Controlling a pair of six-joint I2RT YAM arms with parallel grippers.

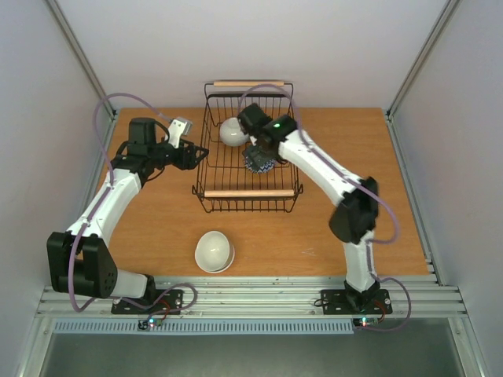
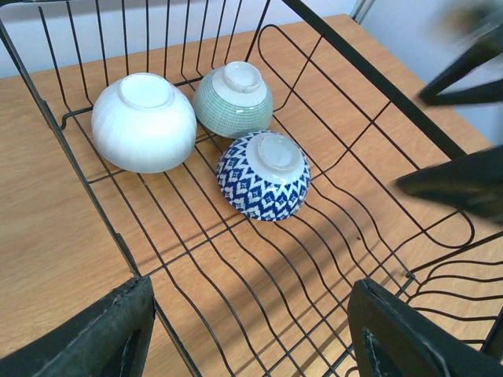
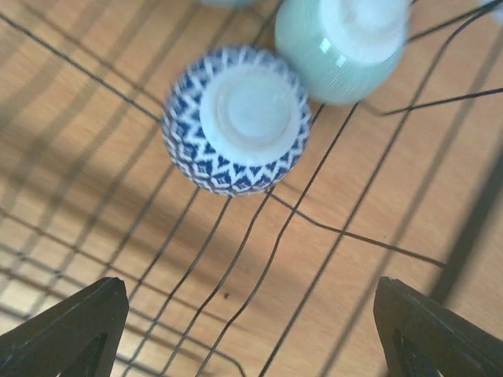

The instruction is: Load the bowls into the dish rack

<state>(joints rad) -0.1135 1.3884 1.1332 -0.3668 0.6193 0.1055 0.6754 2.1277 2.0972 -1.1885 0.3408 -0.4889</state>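
The bowl is below the robot's right gripper and further back, so the right gripper will next move back over the front handle and down onto the cream-white bowl's rack-side rim point(image 1: 221, 234).
The black wire dish rack point(image 1: 206, 169) stands at the middle back of the table. Three bowls lie upside down inside it: a white one point(image 2: 144, 122), a pale green one point(image 2: 233, 100) and a blue-and-white patterned one point(image 2: 263, 174). The right wrist view shows the patterned bowl point(image 3: 236, 118) and the green bowl point(image 3: 346, 43). Another cream-white bowl point(image 1: 214, 251) sits upright on the table in front of the rack. My left gripper point(image 2: 251, 334) is open and empty at the rack's left wall point(image 1: 195, 155). My right gripper point(image 3: 251, 326) is open and empty above the rack floor point(image 1: 255, 137).
The rack has two wooden bar handles, one at the back point(image 1: 248, 82) and one at the front point(image 1: 247, 192). The right arm's dark fingers point(image 2: 464, 181) show blurred at the right of the left wrist view. Wooden table point(image 1: 354, 157) lies to the rack's right.
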